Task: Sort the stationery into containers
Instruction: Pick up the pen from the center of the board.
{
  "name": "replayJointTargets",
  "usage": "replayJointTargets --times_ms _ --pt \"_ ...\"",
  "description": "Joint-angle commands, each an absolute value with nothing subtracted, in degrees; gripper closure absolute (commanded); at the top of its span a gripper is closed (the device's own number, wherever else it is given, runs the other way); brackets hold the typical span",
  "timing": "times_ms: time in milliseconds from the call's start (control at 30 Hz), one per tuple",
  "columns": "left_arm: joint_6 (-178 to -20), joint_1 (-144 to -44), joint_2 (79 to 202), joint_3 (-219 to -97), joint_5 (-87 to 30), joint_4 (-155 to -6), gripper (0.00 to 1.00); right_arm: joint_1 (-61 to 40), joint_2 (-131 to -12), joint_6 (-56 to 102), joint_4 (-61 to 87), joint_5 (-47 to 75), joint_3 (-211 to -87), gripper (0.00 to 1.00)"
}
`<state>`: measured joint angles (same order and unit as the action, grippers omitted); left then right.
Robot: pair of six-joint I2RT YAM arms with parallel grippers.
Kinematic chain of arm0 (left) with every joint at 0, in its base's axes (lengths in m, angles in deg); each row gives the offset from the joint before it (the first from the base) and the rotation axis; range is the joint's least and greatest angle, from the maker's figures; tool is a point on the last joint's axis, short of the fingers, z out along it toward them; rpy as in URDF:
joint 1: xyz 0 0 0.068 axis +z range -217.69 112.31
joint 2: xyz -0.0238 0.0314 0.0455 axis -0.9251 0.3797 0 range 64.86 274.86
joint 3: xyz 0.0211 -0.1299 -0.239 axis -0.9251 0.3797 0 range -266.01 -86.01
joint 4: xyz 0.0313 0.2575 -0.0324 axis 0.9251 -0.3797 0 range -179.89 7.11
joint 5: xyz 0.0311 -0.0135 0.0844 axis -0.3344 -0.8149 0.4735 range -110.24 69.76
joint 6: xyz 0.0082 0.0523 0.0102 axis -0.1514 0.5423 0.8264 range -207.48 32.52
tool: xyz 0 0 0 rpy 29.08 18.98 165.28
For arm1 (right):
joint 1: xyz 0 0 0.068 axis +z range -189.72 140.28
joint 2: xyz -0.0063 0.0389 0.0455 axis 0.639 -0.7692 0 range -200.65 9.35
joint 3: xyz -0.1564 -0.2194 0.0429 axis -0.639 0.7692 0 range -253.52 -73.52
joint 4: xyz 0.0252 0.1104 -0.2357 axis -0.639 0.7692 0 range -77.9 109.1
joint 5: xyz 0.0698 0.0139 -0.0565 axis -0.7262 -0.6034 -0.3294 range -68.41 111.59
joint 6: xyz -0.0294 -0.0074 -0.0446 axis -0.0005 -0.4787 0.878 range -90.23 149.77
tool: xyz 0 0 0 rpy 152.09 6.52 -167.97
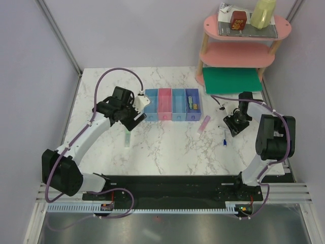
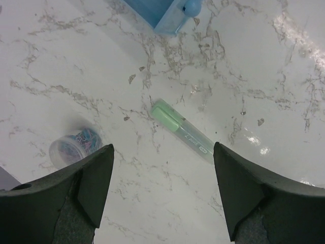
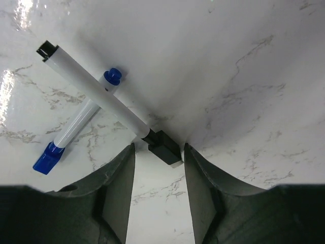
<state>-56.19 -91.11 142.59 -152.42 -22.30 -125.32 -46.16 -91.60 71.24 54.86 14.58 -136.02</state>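
Note:
The slanted pale green stick lies below my left gripper, nearer my base. My gripper will next lower backward to it, its open fingers turning to straddle the stick's clear body (image 1: 127,140) (image 2: 191,136).
My left gripper (image 1: 133,114) (image 2: 162,147) is open and empty above the table. A pale green stick (image 2: 180,131) (image 1: 127,137) lies just beyond its fingertips. A round clear tub of coloured bits (image 2: 75,146) lies to the left of the stick. My right gripper (image 1: 234,122) (image 3: 159,147) is shut on the black end of a thin pen with a white barrel (image 3: 96,94), held off the table. A blue-and-white pen (image 3: 76,129) (image 1: 225,138) lies below it. A pink stick (image 1: 203,124) lies near the joined bins (image 1: 171,118). Another green stick (image 1: 191,104) lies in the purple bin.
A pink round tiered shelf (image 1: 238,53) stands at the back right, with a red box (image 1: 237,20) and a yellow bottle (image 1: 263,12) on top. A flat green board (image 1: 231,80) lies at its foot. A corner of the light blue bin (image 2: 170,15) shows in the left wrist view.

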Motion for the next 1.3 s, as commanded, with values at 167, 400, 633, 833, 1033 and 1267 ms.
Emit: replayJointTargets --times_ms 167,400,633,833,1033,1267 --pt "-53.7 -87.5 141.1 -149.5 -25.3 -126.4 0.15 -46.1 -91.4 73.0 52.3 14.7 -134.2 0.80" --pt "-54.3 -86.3 141.6 -146.7 -25.9 -126.5 0.15 -46.0 -85.2 73.7 55.8 13.8 -133.7 0.94" --pt "-56.2 -83.9 143.4 -143.7 -25.2 -125.9 0.16 -46.1 -76.2 72.0 62.6 9.5 -139.3 0.95" --pt "-58.4 -83.1 147.9 -141.8 -24.2 -123.8 0.16 -45.1 -73.6 65.5 65.0 -0.1 -152.2 0.95" --pt "-61.6 -82.8 156.5 -142.9 -24.1 -121.4 0.17 -37.5 -76.1 56.1 59.1 -2.6 -157.4 0.95" --pt "-63.9 -82.4 163.4 -145.6 -24.4 -119.3 0.28 -28.8 -81.9 48.2 49.9 -2.6 -157.3 0.93"
